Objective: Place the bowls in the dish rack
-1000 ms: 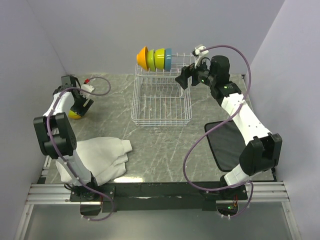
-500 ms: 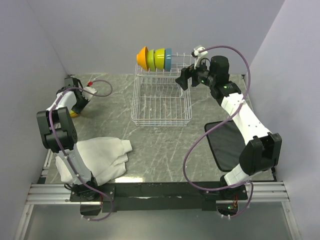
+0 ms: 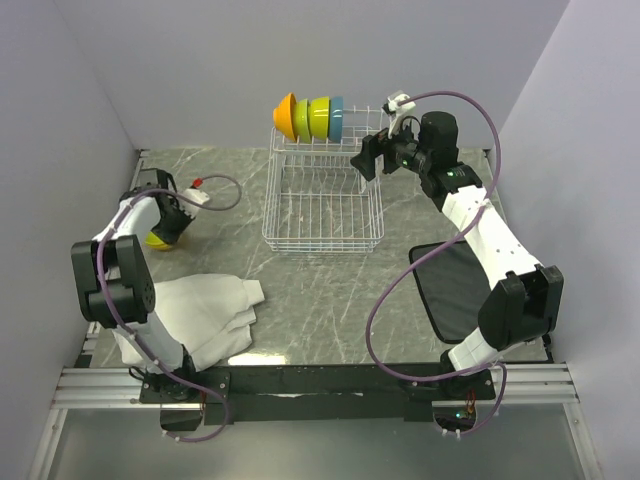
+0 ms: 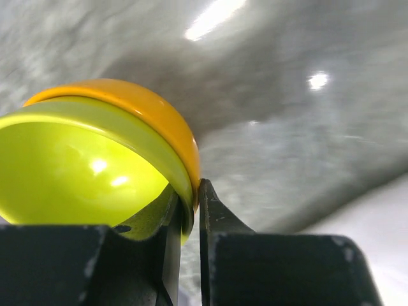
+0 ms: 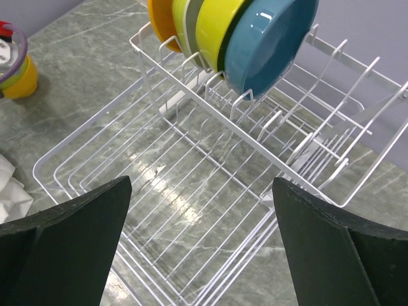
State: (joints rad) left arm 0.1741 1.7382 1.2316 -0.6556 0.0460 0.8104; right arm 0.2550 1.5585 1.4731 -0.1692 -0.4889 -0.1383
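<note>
Next, my left gripper needs to swing back and across to release the bowls, since the bare tabletop before the rack lies to its right in the top view.
In the left wrist view, a lime bowl (image 4: 76, 172) sits nested inside an orange bowl (image 4: 153, 111), and my left gripper (image 4: 190, 191) is shut on their shared rim, one finger inside and one outside. From above, this pair of bowls (image 3: 155, 238) lies at the far left of the table under the left gripper (image 3: 168, 220). The white dish rack (image 3: 322, 248) holds several bowls upright on its raised tier, from orange (image 3: 286, 115) to blue (image 3: 337, 117). My right gripper (image 5: 204, 210) hangs open and empty over the rack (image 5: 255, 146), just right of the blue bowl (image 5: 271, 38).
A crumpled white cloth (image 3: 200, 310) lies near the left arm's base. A black mat (image 3: 455, 285) lies on the right side of the table. Purple walls close in the left, back and right.
My left gripper has shut on the rim of the nested bowls and shifted slightly right and nearer with them. The right arm has not moved.
</note>
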